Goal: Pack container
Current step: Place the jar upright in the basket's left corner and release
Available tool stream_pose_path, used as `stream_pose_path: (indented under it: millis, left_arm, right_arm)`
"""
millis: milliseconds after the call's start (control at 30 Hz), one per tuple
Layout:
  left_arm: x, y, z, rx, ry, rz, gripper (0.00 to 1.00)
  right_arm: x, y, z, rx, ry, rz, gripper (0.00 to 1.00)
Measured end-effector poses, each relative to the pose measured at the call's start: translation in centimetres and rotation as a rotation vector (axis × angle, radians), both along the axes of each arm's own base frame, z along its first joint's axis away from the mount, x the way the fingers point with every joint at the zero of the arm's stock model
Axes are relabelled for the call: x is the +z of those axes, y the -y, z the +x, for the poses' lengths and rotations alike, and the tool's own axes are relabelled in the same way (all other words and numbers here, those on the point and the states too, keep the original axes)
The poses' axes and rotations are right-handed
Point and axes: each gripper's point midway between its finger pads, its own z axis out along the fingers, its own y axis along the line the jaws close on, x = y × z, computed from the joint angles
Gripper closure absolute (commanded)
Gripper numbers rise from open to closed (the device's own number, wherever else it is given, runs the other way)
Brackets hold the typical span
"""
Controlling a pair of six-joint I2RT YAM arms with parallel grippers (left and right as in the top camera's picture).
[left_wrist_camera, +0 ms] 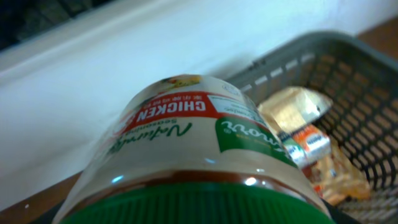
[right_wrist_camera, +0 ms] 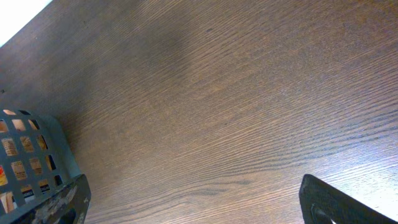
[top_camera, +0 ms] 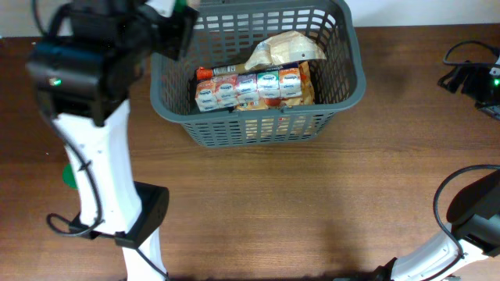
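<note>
My left gripper lowers next, to the right in the overhead view, and releases the jar into the basket's gap below, behind the cartons.
The dark grey lattice basket [top_camera: 258, 125] stands at the back middle of the table. It holds a row of small orange-and-white cartons [top_camera: 250, 86] and a tan bag [top_camera: 285, 48]. My left gripper [top_camera: 173, 23] hovers at the basket's back left corner, shut on a green-lidded jar with a "chicken" label [left_wrist_camera: 186, 143]. The jar fills the left wrist view and hides the fingers. The basket [left_wrist_camera: 348, 62], the bag [left_wrist_camera: 292, 102] and a carton [left_wrist_camera: 308, 143] show beyond it. My right gripper [right_wrist_camera: 196, 208] is open and empty over bare wood, with the basket's corner [right_wrist_camera: 31, 155] at its left.
A green object [top_camera: 69, 176] lies by the left arm's column, partly hidden. My right gripper, with its cable, hovers at the table's right edge. A white wall runs behind the basket. The right arm's base is at the front right.
</note>
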Motion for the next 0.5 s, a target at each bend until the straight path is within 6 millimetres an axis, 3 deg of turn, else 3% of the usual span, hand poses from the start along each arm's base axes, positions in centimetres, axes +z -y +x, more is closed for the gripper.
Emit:
stream_pose_path:
  millis: [67,167,267,367,400,467,500]
  left_arm:
    - [-2.7,1.2,1.0,-0.006,-0.071,0.053,0.98]
    - [-8.9,2.4,4.0,-0.006,-0.215,0.127,0.96]
    - [-18.1,3.1,7.8,0.007,-0.385,0.201,0.85]
    - [-25.2,2.6,9.2,0.029,-0.519,0.264,0.78]
    - [-26.5,2.2,9.3,0.039,-0.546,0.281,0.74]
    - [-27.6,1.4,9.6,0.059,-0.568,0.297,0.18]
    - [-27.7,0.9,9.7,0.071,-0.569,0.298,0.01]
  right_arm:
    - [0.0,0.0,0.0,0.0,0.0,0.0,0.01]
    - [0.0,0.0,0.0,0.0,0.0,0.0,0.01]
    - [0.0,0.0,0.0,0.0,0.0,0.0,0.01]
    - [0.0,0.0,0.0,0.0,0.0,0.0,0.01]
    - [0.0,0.0,0.0,0.0,0.0,0.0,0.01]
    - [0.0,0.0,0.0,0.0,0.0,0.0,0.01]
    - [0.0,0.0,0.0,0.0,0.0,0.0,0.01]
